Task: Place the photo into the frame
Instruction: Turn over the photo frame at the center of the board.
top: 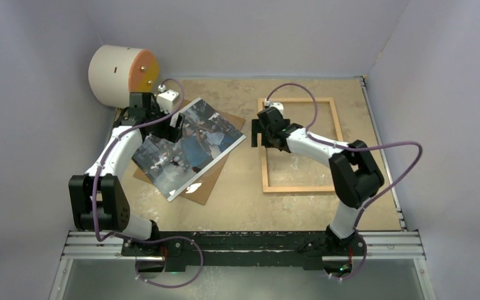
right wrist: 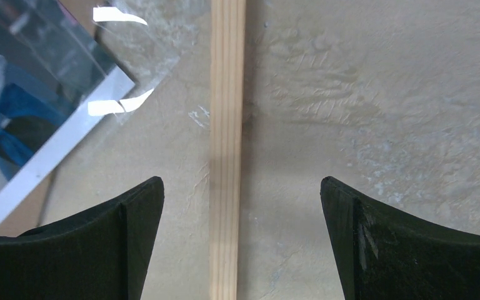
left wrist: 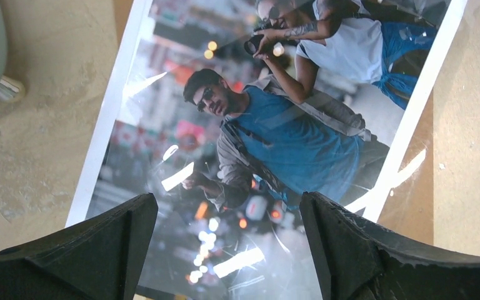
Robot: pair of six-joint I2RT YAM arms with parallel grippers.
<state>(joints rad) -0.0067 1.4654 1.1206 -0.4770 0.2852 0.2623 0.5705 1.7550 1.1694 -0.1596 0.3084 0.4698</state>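
My right gripper lowers around the frame's bar nearest the photo next and closes its fingers there, since that bar lies below it, between the open fingers.
The photo lies glossy side up, slanted, on a brown backing sheet left of centre. My left gripper hovers over the photo's far left end. In the left wrist view the photo fills the space between the fingers, and that gripper is open. The frame, thin light wood, lies flat to the right. My right gripper is open above its left rail; in the right wrist view the rail runs between the wide-apart fingertips.
A cream cylinder with an orange face stands at the back left corner. Purple-grey walls enclose the table on three sides. A corner of the photo shows at the upper left of the right wrist view.
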